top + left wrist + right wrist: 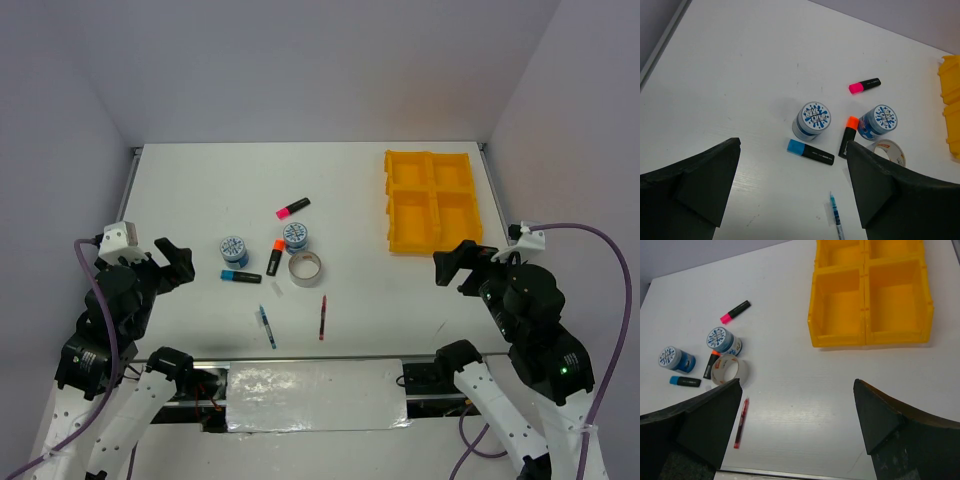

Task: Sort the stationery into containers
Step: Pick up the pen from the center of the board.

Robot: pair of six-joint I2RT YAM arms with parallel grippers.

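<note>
The blue pen's near end lies uncrowded, so my right gripper will next go left in the top view, past the red pen, and then down onto it.
The stationery lies loose on the white table left of centre: a pink highlighter, an orange highlighter, a blue highlighter, two blue-white lidded tubs, a silver tape ring, a blue pen and a red pen. The yellow four-compartment tray stands at the far right, with nothing in it. My left gripper is open and empty, left of the cluster. My right gripper is open and empty, just in front of the tray.
The left wrist view shows the blue highlighter, both tubs and the blue pen ahead of the open fingers. The right wrist view shows the tray and the red pen. Walls enclose the table's far and side edges.
</note>
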